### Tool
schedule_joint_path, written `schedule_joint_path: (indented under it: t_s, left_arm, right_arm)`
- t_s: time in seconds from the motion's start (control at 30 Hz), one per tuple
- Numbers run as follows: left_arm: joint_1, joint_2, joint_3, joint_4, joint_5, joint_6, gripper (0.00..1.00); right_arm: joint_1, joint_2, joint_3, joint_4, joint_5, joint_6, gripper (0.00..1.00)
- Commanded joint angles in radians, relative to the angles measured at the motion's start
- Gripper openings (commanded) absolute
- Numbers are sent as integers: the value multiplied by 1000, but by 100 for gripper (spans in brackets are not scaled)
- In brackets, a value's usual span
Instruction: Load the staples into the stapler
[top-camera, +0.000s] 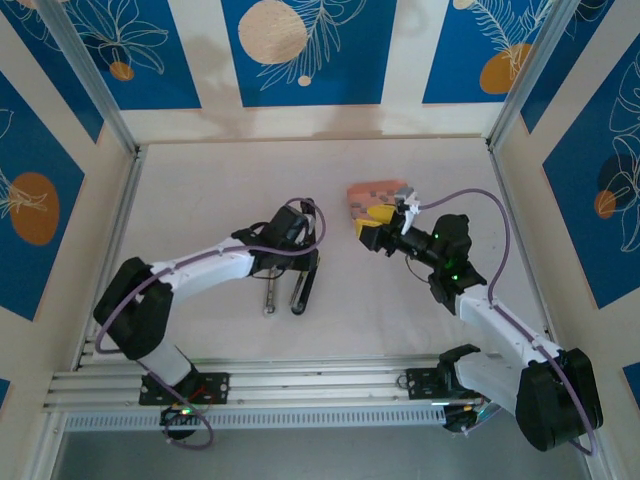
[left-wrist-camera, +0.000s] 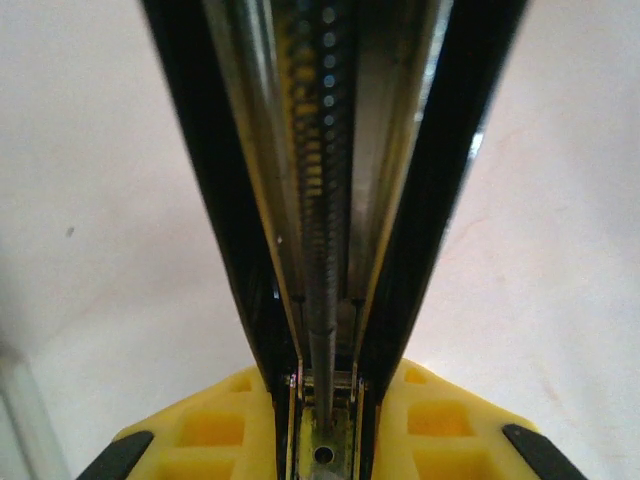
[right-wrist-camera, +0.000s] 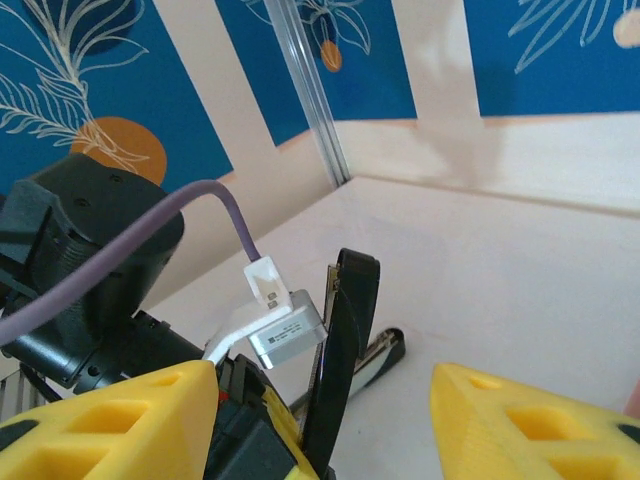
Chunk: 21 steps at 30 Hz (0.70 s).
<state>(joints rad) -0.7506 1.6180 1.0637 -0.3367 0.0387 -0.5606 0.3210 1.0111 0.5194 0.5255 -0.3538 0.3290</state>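
Note:
Next, my left gripper lowers the stapler's hinge end onto the table just below it and releases it, since the channel is already spread open.
The black stapler (top-camera: 303, 288) is held open over mid-table by my left gripper, its arm and metal channel spread apart. In the left wrist view the stapler (left-wrist-camera: 330, 200) runs away from the camera with its spring and channel exposed. My left gripper (left-wrist-camera: 325, 400) is shut on its hinge end, and from above the left gripper (top-camera: 289, 262) sits just behind the stapler. The staples (top-camera: 377, 190) show as greyish patches on a salmon-pink tray (top-camera: 352, 191) to the right. My right gripper (top-camera: 369, 223) hovers at the tray's near edge, open and empty. Between the right gripper's (right-wrist-camera: 320, 390) yellow fingers (right-wrist-camera: 520, 430) the stapler (right-wrist-camera: 350, 330) stands with its arm raised.
White walls with blue flower panels close in the table on three sides, with metal posts (top-camera: 95, 75) at the back corners. An aluminium rail (top-camera: 300, 385) runs along the near edge between the arm bases. The left arm's wrist camera (right-wrist-camera: 290, 335) and purple cable sit close to the stapler.

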Motion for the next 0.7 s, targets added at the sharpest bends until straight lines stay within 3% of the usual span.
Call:
schedule_joint_path:
  t_s: [0.0,0.47,0.67]
  left_arm:
    - [-3,40,92,-123,-87,-78,0]
    - [-2,228,238,-259,-168,-239,0]
    - [-2,235,220,-221,-143,-255,34]
  right_arm:
    - [0,-11,-22,-5,21,15,59]
    - [0,38,-50,26,-9,10,59]
    - [5,30,-53,29,-31,28,59]
